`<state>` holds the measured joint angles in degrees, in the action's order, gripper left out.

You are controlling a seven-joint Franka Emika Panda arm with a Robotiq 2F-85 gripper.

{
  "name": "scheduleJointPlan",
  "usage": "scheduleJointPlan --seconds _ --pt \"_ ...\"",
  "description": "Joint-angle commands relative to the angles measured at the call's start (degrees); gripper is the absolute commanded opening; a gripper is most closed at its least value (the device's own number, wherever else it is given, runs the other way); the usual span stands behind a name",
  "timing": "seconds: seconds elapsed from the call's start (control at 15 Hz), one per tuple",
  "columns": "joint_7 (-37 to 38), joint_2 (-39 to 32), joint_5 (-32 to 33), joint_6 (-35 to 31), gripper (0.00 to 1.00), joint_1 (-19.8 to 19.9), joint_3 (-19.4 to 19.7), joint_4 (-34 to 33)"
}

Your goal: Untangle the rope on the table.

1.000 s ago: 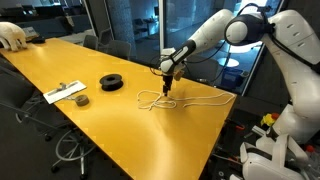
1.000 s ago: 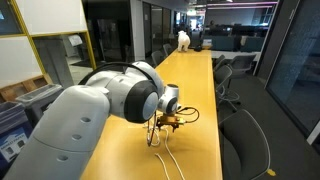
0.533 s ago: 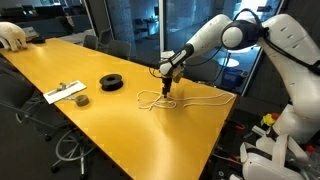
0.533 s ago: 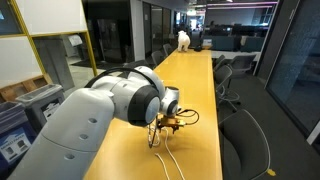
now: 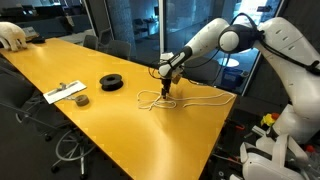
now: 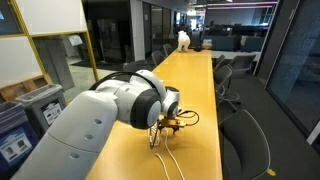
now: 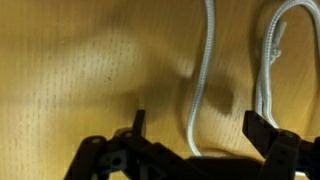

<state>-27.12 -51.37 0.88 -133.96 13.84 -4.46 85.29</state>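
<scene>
Next, my gripper stays over the rope's looped part and closes its open fingers onto the single piece of rope, because that piece already runs between them.
The cream rope [image 5: 175, 99] lies on the glossy yellow-orange table [image 5: 90, 65], bunched in loops near the right end with a strand trailing toward the edge. My gripper [image 5: 166, 84] hangs just above the looped part, pointing down. In the wrist view the gripper [image 7: 198, 125] is open, its dark fingers [image 7: 264, 130] wide apart, and one strand of the rope [image 7: 200, 80] runs between them without being pinched. Another doubled strand lies beside the right finger. In the exterior view from behind, the gripper shows plainly below the arm; part of the rope [image 6: 168, 152] shows below it.
A black round spool [image 5: 112, 82] sits left of the rope. A flat white strip with dark objects [image 5: 66, 93] lies near the table's left edge. A white object [image 5: 12, 36] stands at the far end. Office chairs [image 6: 245, 145] line the table side.
</scene>
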Motion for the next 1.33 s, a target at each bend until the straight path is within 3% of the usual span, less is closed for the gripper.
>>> scheduleJointPlan --seconds 0.0,0.07,0.13,0.2,0.8,1.0,1.27 --pt "-1.14 -1.62 -0.77 1.13 1.00 0.32 -0.57 -3.22" --pt "-1.13 -1.79 -0.76 1.19 1.00 0.31 -0.56 -3.47" --pt "-1.21 -1.96 -0.81 1.27 0.91 0.37 -0.62 -3.71" --pt "-1.26 -2.11 -0.80 1.30 0.75 0.39 -0.65 -3.92" --pt "-1.30 -2.30 -0.84 1.66 0.06 0.49 -0.64 -4.83" --pt "-1.28 -2.35 -0.82 1.79 0.00 0.49 -0.61 -4.81" --pt "-0.48 -1.54 -0.99 3.85 0.04 0.60 -0.22 -5.03"
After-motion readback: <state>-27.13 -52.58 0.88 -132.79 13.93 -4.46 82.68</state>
